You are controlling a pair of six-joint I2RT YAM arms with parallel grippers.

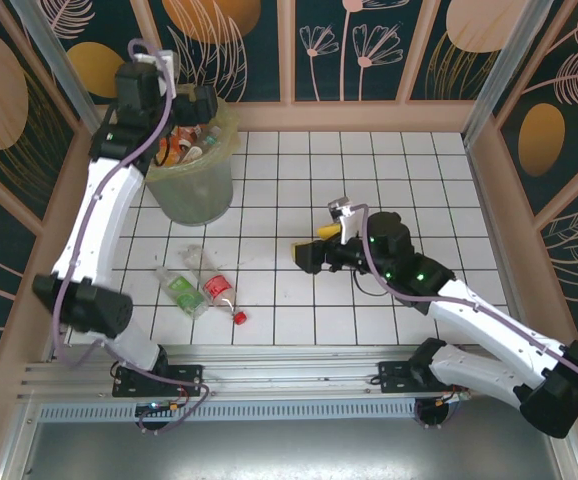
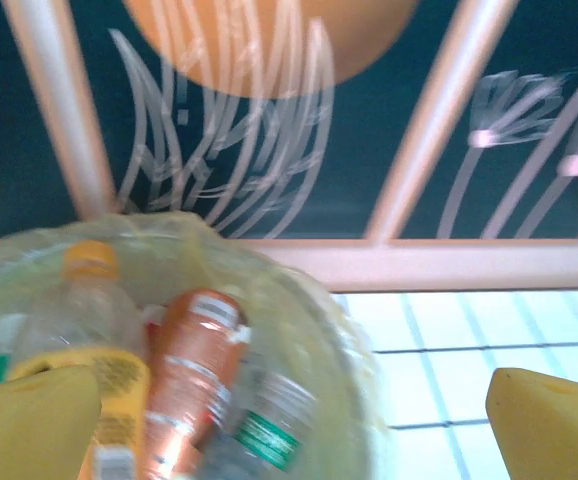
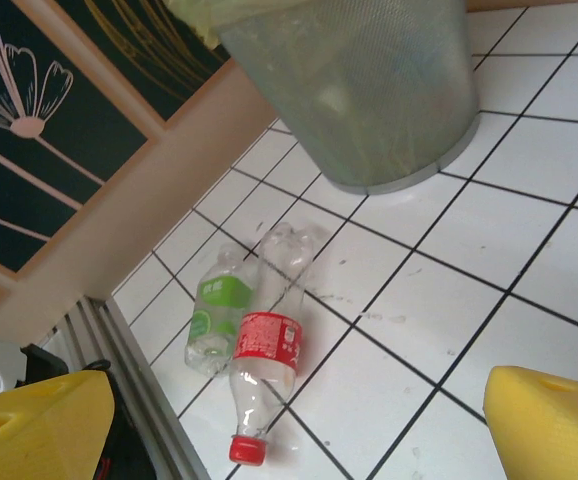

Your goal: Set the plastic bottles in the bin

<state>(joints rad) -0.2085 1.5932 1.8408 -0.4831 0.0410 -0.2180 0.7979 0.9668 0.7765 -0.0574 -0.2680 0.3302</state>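
My right gripper isn't holding anything above the table. It will move down and across the tiles next, to the red label of the lying bottle (image 1: 218, 287) (image 3: 268, 338).
The bin (image 1: 191, 185) stands at the back left, lined with a yellow-green bag and holding several plastic bottles (image 1: 191, 140). My left gripper (image 1: 197, 112) hangs open over its rim. Below it lie an orange-labelled bottle (image 2: 194, 370), a yellow-labelled one (image 2: 94, 330) and a green-labelled one (image 2: 269, 430); the left gripper (image 2: 289, 430) grips none of them. Two bottles lie side by side on the tiles, one red-labelled (image 1: 219, 290) (image 3: 266, 350), one green-labelled (image 1: 181, 290) (image 3: 214, 310). My right gripper (image 1: 309, 243) (image 3: 294, 430) is open and empty, right of them and above the table.
Patterned walls with pink frames (image 1: 349, 105) close the table at the back and both sides. A metal rail (image 3: 139, 380) runs along the near edge, close to the two lying bottles. White tiles (image 1: 389, 180) stretch right of the bin (image 3: 369, 90).
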